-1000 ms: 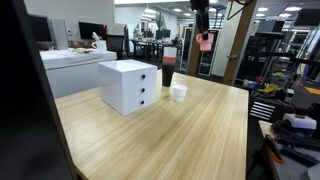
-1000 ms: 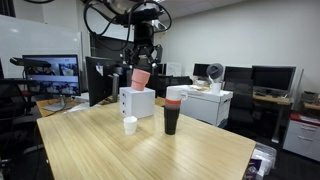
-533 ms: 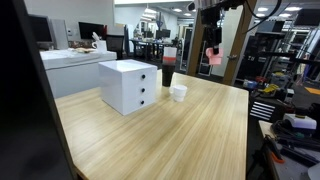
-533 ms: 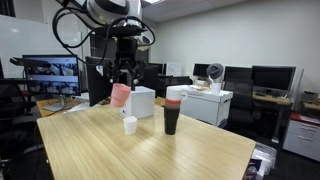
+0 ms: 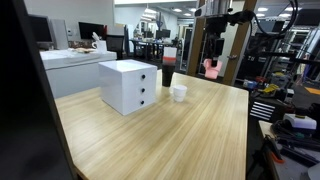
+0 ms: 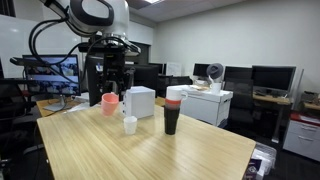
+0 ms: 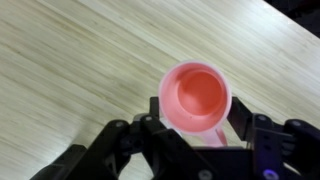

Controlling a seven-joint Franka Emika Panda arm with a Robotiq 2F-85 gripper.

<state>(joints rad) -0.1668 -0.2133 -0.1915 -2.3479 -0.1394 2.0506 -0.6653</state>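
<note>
I will next move toward the small white cup (image 6: 130, 124), then lower the hanging pink cup upright and release it beside that on the bare tabletop below.
My gripper (image 7: 197, 112) is shut on a pink cup (image 7: 195, 97), gripping it at its handle side, mouth up and empty, above the light wooden table (image 7: 70, 60). In both exterior views the cup (image 5: 212, 68) (image 6: 110, 102) hangs in the air under the gripper (image 6: 111, 88), low above the table and to one side of a small white cup (image 5: 179, 93) (image 6: 130, 124). A black tumbler with a pink and white top (image 6: 173, 108) (image 5: 167, 74) and a white three-drawer box (image 5: 128, 85) (image 6: 140, 101) stand nearby.
The wooden table (image 5: 170, 135) has edges near the cup's side. Desks with monitors (image 6: 50, 80), chairs and shelving (image 5: 270, 60) surround the table. A wooden pillar (image 5: 236, 45) stands behind the arm.
The arm has carried the pink cup down and sideways, to a lower spot past the small white cup. The grip is unchanged.
</note>
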